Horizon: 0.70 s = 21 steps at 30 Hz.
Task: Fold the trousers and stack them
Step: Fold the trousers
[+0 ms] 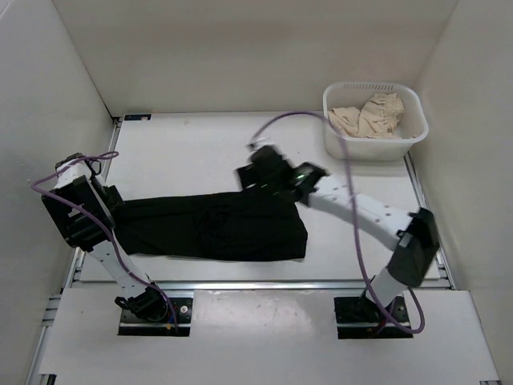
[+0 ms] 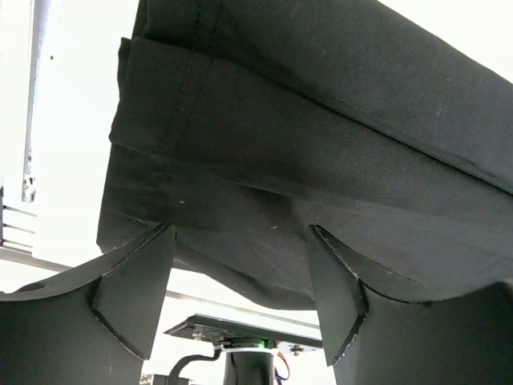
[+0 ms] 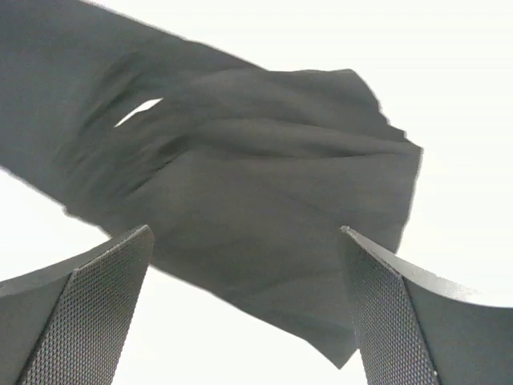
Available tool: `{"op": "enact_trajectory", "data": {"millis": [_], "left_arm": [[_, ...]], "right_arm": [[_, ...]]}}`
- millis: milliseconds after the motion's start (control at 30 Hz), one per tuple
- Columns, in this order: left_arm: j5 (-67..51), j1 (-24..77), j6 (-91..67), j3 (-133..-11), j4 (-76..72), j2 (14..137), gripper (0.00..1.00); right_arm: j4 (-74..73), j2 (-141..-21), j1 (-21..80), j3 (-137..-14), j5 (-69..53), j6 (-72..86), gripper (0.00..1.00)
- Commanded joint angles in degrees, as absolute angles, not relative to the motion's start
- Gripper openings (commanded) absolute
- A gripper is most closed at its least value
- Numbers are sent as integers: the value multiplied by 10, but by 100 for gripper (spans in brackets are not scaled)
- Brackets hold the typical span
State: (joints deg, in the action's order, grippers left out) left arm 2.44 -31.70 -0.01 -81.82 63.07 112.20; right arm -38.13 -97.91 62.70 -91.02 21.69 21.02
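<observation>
Because the trousers' short end edge (image 1: 302, 225) (image 3: 405, 210) lies free, below my right gripper and to its right in the top view, I will lower it that way and close.
The black trousers (image 1: 216, 227) lie folded in a long flat band across the near half of the table. My left gripper (image 1: 115, 212) is at their left end, open and empty. In the left wrist view the hemmed leg ends (image 2: 264, 144) lie just beyond my left gripper (image 2: 240, 281), with the cloth edge reaching between the jaws. My right gripper (image 1: 252, 175) is open and empty over the trousers' far edge near the right end. In the right wrist view the rumpled cloth (image 3: 256, 208) lies below my right gripper (image 3: 244, 313).
A white basket (image 1: 413, 132) holding beige cloth (image 1: 369, 116) stands at the back right corner. White walls enclose the table on the left, back and right. A metal rail (image 1: 256, 283) runs along the near edge by the arm bases.
</observation>
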Motion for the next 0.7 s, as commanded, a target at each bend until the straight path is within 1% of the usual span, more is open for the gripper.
{"op": "enact_trajectory", "data": {"millis": [0,33,100,167,233,300,433,500,533,567,633,667], "left_arm": [[28,-317,0,-836,635,1110,78],[28,-317,0,-836,635,1110,78],[28,-317,0,-836,641,1110,78],[28,-317,0,-836,641,1110,78],[28,-317,0,-836,641,1110,79],[28,-317,0,-836,641,1110,79],[28,-317,0,-831,641,1110,79],[28,-317,0,-831,641,1110,79],[28,-317,0,-831,641,1110,79],[28,-317,0,-837,641,1110,79],[28,-317,0,-837,641,1110,79],[28,-317,0,-843,646,1110,79]], "right_arm": [[-389,-914,458,-728,53,306,99],[-367,-903,401,-692,27,314,99],[-321,-887,363,-639,1,314,99],[-321,-887,339,-620,6,294,99],[-328,-914,332,-613,0,285,99],[-287,-925,324,-592,-58,279,99],[-238,-941,298,-538,-100,315,99],[-218,-947,279,-499,-145,346,87],[-200,-954,272,-489,-160,354,78],[-193,-954,264,-472,-173,360,50],[-179,-954,236,-459,-208,367,23],[-179,-954,223,-454,-219,367,0]]}}
